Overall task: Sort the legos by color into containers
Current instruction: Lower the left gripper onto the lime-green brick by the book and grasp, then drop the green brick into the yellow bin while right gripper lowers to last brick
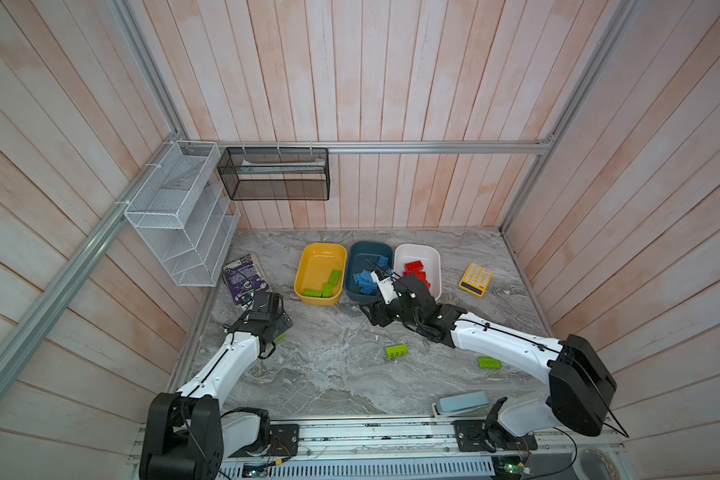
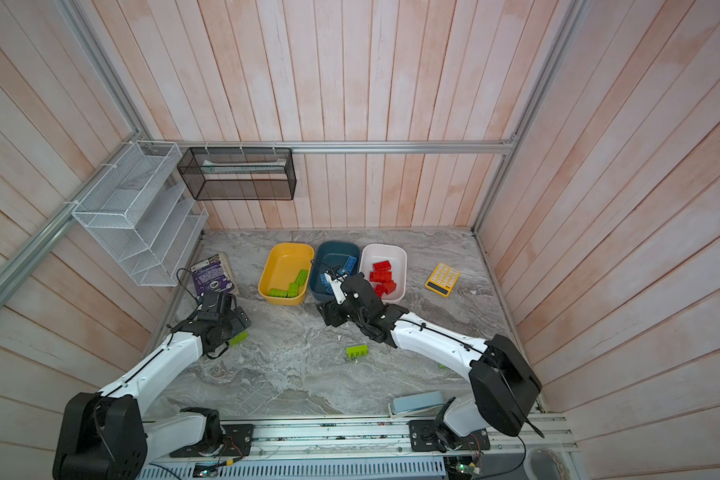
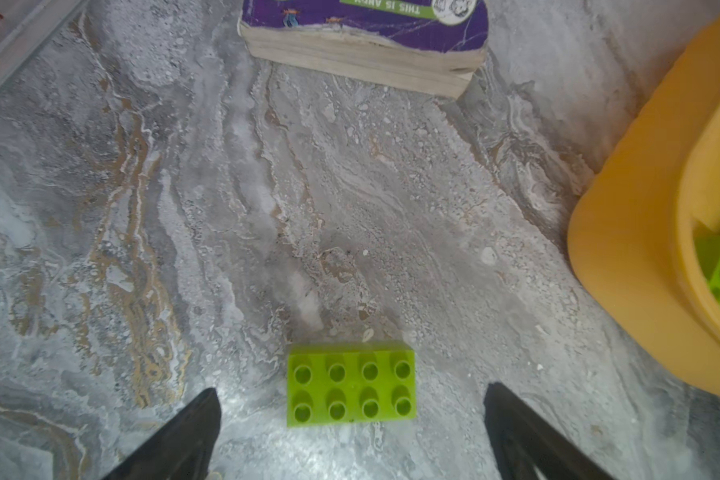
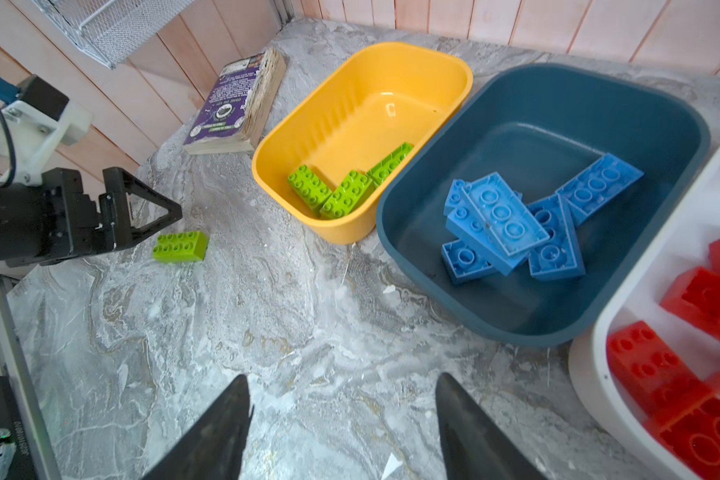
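My left gripper lowers its open fingers around the lego next and closes on the short ends facing them, since the loose green lego [image 2: 238,338] [image 3: 351,386] lies below.
Three containers stand in a row at the back: the yellow tub [image 1: 313,262] holds green legos [image 4: 341,191], the teal tub [image 1: 368,253] blue legos [image 4: 512,224], and the white tub [image 1: 418,253] red legos [image 1: 417,270]. My left gripper [image 3: 351,387] is open and hangs low over a loose green lego [image 3: 350,405] that lies studs up between its fingers, untouched. In front of the teal tub's near wall, my right gripper [image 4: 342,377] is open and empty above bare table. Two more green legos [image 1: 396,352] [image 1: 489,363] lie loose mid-table.
A purple book [image 1: 244,276] lies at the back left, near the left gripper. A yellow calculator [image 1: 476,279] sits at the right and a pale blue stapler [image 1: 460,403] at the front edge. White [image 1: 179,216] and black [image 1: 275,174] mesh racks hang on the walls.
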`<state>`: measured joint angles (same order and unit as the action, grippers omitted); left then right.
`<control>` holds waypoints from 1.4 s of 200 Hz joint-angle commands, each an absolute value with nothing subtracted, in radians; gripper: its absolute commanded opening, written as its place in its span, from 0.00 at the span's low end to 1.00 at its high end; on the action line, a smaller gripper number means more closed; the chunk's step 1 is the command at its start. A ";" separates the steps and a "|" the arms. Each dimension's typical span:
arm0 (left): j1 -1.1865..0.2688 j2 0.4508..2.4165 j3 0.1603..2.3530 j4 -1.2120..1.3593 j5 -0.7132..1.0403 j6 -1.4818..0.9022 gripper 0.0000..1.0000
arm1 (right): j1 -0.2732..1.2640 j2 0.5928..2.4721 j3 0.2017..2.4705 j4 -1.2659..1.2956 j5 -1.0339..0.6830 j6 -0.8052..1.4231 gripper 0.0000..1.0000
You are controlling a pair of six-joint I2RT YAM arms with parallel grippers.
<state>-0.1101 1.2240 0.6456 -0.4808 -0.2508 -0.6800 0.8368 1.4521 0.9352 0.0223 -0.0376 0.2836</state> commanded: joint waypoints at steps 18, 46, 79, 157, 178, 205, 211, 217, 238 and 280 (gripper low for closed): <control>-0.104 1.303 0.632 -0.418 -0.226 -0.662 1.00 | 0.833 1.436 0.905 0.081 -0.050 0.303 0.70; -0.106 1.362 0.637 -0.411 -0.216 -0.657 0.96 | 0.833 1.442 0.902 0.079 -0.039 0.298 0.70; -0.104 1.404 0.629 -0.393 -0.198 -0.658 0.87 | 0.834 1.430 0.890 0.084 -0.027 0.295 0.70; -0.106 1.376 0.644 -0.410 -0.145 -0.655 0.49 | 0.834 1.411 0.882 0.083 -0.011 0.291 0.70; -0.106 1.335 0.671 -0.427 -0.107 -0.655 0.48 | 0.833 1.410 0.883 0.079 -0.014 0.293 0.70; -0.111 1.296 0.746 -0.451 -0.066 -0.630 0.48 | 0.833 1.399 0.885 0.069 -0.016 0.297 0.70; -0.112 1.296 0.769 -0.456 -0.058 -0.620 0.49 | 0.833 1.396 0.884 0.067 -0.018 0.297 0.70; -0.115 1.300 0.794 -0.462 -0.052 -0.609 0.48 | 0.833 1.390 0.881 0.066 -0.017 0.299 0.70; -0.126 1.339 0.900 -0.486 -0.051 -0.577 0.48 | 0.833 1.370 0.863 0.060 -0.020 0.310 0.70; -0.167 1.502 1.119 -0.493 -0.050 -0.522 0.48 | 0.835 1.288 0.796 0.016 0.012 0.322 0.70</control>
<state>-0.1421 1.4113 1.0286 -0.4747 -0.0597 -0.5789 0.8368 1.3361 0.8322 0.0505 -0.0204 0.3046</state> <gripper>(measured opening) 0.661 0.700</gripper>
